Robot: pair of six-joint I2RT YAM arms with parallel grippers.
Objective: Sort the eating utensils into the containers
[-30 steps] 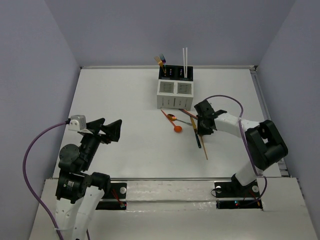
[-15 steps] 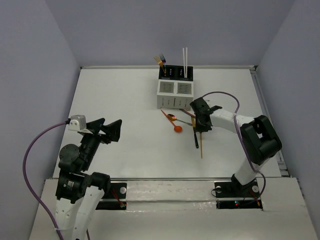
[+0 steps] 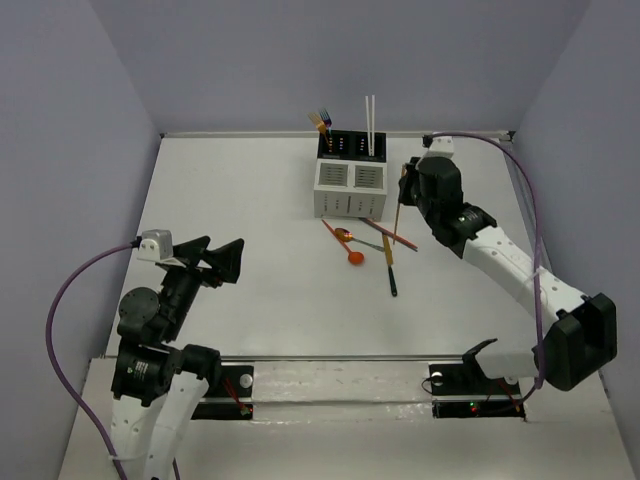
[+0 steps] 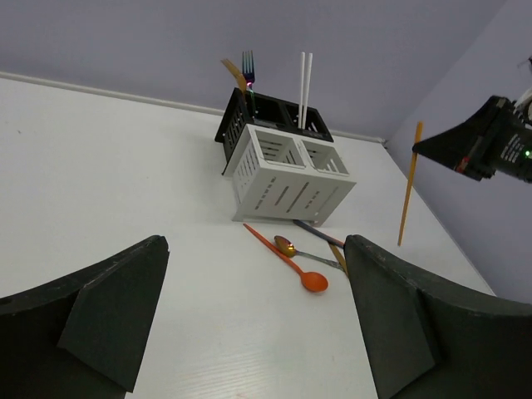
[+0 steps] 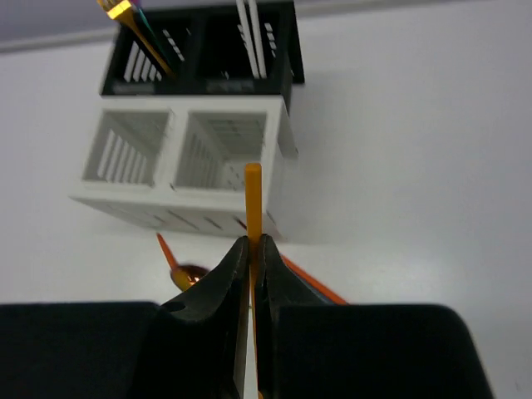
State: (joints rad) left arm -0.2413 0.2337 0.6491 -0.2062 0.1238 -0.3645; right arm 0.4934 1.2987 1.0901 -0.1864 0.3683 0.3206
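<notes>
My right gripper holds the orange-wooden stick (image 3: 399,207) and should lift outward over the black box with white sticks, lower it in and release, as sticks already stand there.
My right gripper (image 3: 407,186) is shut on an orange-wooden stick (image 3: 399,207) and holds it upright in the air, just right of the caddy (image 3: 350,176). In the right wrist view the stick (image 5: 253,199) stands between the shut fingers (image 5: 237,274), with the white boxes (image 5: 183,158) beyond its tip. Forks (image 3: 320,120) and two white sticks (image 3: 370,122) stand in the black boxes. An orange spoon (image 3: 355,257), a gold spoon (image 3: 343,235), an orange stick (image 3: 392,236) and a black-handled knife with a yellow blade (image 3: 392,280) lie on the table. My left gripper (image 3: 225,262) is open and empty at the near left.
The left wrist view shows the caddy (image 4: 287,162) and the orange spoon (image 4: 313,283) ahead between my left fingers (image 4: 108,307), and the held stick (image 4: 407,183) off to the right. The table's raised back edge (image 3: 330,133) runs just behind the caddy.
My right gripper has risen from the table with the stick and moved back toward the caddy's right side. The stick now hangs upright. The left arm has not moved.
</notes>
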